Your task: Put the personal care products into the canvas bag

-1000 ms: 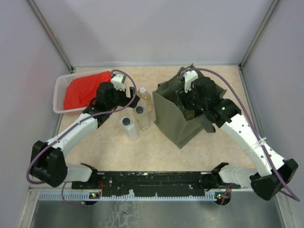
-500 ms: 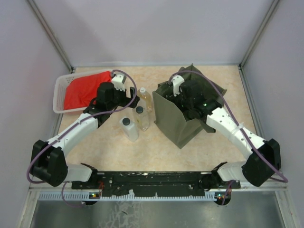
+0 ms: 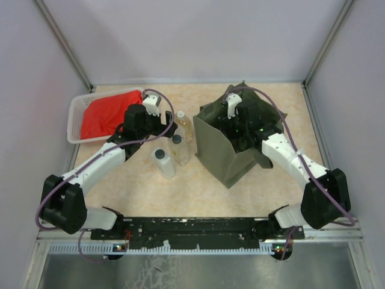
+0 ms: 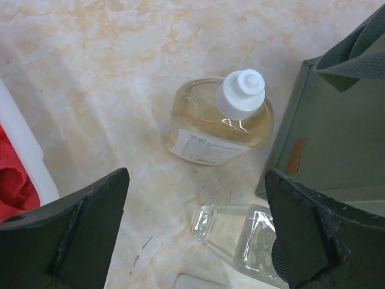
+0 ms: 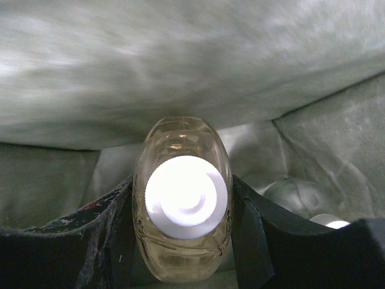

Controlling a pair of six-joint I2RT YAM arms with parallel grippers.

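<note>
My right gripper will go down next and let go of the clear amber bottle on the bag's bottom, beside the pale rounded shape, because the bag's bottom is below the gripper.
The olive-green canvas bag (image 3: 227, 146) stands open right of centre. My right gripper (image 3: 238, 127) is down inside it, shut on a clear amber bottle with a white cap (image 5: 183, 198), held upright between both fingers (image 5: 114, 229) above the bag's floor. Three bottles stand left of the bag: an amber one with a white cap (image 3: 183, 123), a clear one with a black cap (image 3: 178, 147) and a white one with a dark-grey cap (image 3: 163, 161). My left gripper (image 3: 166, 127) is open above them; the amber bottle (image 4: 219, 123) lies ahead and the clear bottle (image 4: 252, 241) is near its right finger.
A white lattice basket (image 3: 77, 114) holding a red cloth (image 3: 108, 113) sits at the far left, close beside my left arm. The bag's wall (image 4: 337, 138) stands just right of my left gripper. A pale rounded shape (image 5: 301, 198) lies on the bag's floor.
My right arm has swung its elbow inward, and the gripper moved well down into the bag while keeping its bottle. My left arm has hardly moved.
</note>
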